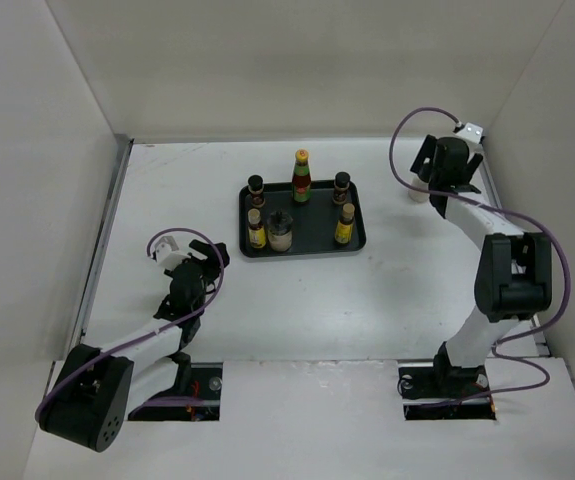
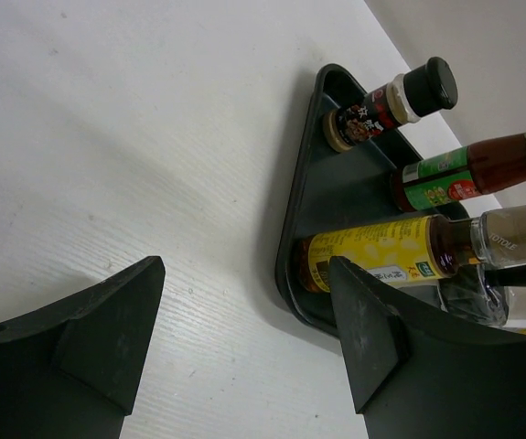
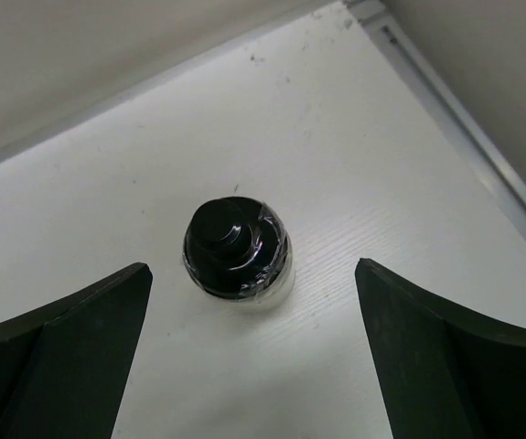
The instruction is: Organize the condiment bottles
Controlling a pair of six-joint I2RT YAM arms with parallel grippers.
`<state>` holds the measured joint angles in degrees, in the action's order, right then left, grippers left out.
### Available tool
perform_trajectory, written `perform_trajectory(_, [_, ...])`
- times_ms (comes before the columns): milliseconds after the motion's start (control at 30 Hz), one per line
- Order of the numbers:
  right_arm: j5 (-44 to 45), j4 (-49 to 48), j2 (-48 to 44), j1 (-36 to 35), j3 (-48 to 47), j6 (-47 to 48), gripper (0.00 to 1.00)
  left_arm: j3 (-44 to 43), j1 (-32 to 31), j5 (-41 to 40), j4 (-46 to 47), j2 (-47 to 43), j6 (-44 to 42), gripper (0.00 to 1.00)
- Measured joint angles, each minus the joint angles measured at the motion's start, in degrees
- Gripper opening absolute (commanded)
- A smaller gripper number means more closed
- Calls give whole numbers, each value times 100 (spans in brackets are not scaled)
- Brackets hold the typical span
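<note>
The cap of the black-capped cream bottle is still below my right gripper's fingers, so that gripper will next lower around the bottle, with an open finger on each side of it.
A dark tray in the middle of the table holds several upright condiment bottles: a tall red one with green neck and yellow cap, two dark brown ones, two yellow-labelled ones and a clear grey-filled jar. A cream bottle with a black cap stands alone at the far right. My right gripper is open and hovers over it, not touching. My left gripper is open and empty, left of the tray.
White walls enclose the table on three sides. The right wall and a metal rail run to the right of the cream bottle. In the left wrist view a yellow-labelled bottle stands just beyond my right finger.
</note>
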<state>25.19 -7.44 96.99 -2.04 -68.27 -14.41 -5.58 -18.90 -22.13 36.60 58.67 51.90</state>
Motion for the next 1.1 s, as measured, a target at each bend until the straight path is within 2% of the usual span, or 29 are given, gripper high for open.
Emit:
perform_trajectory(233, [-682,271,726,136,-501,-50,96,0,0,20,2,35,0,71])
perform_trajectory(500, [-837,284,1207,203,-918,-61,87,0,0,26,2,85,0,71])
perform_trajectory(600, [-831,337,1351,236,-966,-55,76,0,0,28,2,85,0,71])
perform_trajectory(700, [-804,409,1397,247,-968,-48,55,0,0,28,4,85,0,71])
perform_trajectory(800, [-765,402,1394,256,-962,-85,51,0,0,28,7,109,0,71])
perform_trajectory(933, [-669,282,1049,203,-555,-81,50,0,0,28,4,136,0,71])
perform_trajectory(1100, [-518,313,-236,-173,74,-44,51,0,0,33,7,153,0,71])
